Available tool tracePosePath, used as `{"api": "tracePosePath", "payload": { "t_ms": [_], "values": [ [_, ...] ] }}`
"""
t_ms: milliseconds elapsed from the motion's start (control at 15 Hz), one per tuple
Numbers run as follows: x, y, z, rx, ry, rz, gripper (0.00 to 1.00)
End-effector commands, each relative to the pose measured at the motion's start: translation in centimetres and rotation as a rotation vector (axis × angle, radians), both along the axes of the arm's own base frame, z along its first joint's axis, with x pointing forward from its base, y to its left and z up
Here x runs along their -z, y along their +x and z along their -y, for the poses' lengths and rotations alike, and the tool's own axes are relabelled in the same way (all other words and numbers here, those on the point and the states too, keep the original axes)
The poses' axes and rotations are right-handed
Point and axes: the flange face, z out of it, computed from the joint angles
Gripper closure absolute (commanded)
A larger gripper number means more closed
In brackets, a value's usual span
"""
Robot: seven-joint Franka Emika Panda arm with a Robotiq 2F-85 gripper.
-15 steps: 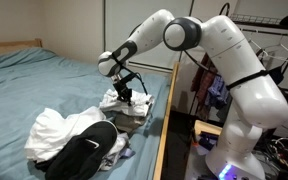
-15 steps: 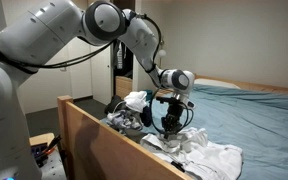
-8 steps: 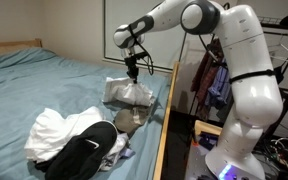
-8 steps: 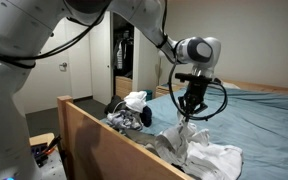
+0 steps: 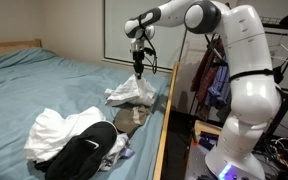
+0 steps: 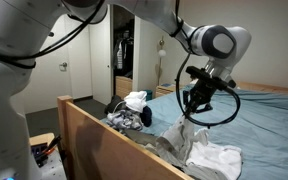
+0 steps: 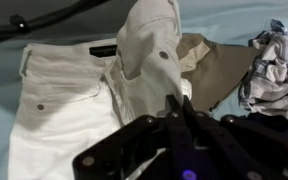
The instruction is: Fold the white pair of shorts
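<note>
The raised leg goes over the spread shorts on the sheet (image 5: 134, 93) (image 7: 84, 110) next as my gripper lowers toward them, since their lower part already rests flat there.
The white pair of shorts (image 5: 132, 91) hangs by one edge from my gripper (image 5: 139, 63) above the bed's right side, its lower part still touching the bed. It also shows in the exterior view (image 6: 198, 146) below the gripper (image 6: 195, 110). In the wrist view the shorts (image 7: 66, 100) lie spread on the sheet, waistband up, with one leg (image 7: 150, 48) pulled up into the shut fingers (image 7: 175, 106).
A tan garment (image 5: 134, 118) lies under the shorts, also in the wrist view (image 7: 210, 66). A white and black clothes pile (image 5: 74, 140) sits at the near corner. A plaid garment (image 7: 275, 58) lies beside it. The wooden bed frame (image 5: 163, 130) runs close by. The blue sheet (image 5: 44, 85) stretches beyond.
My gripper has risen well above the bed with the shorts in it. The fabric has stretched out and hangs below the fingers.
</note>
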Motion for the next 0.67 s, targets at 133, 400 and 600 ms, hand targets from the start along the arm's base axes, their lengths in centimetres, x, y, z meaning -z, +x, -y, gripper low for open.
{"api": "tracePosePath", "payload": {
  "t_ms": [133, 400, 600],
  "values": [
    [10.7, 0.3, 2.9, 0.038, 0.228, -0.095, 0.98],
    [12.9, -1.1, 6.7, 0.127, 0.277, -0.158, 0.98],
    [10.4, -2.4, 10.2, 0.196, 0.274, -0.136, 0.98]
  ]
}}
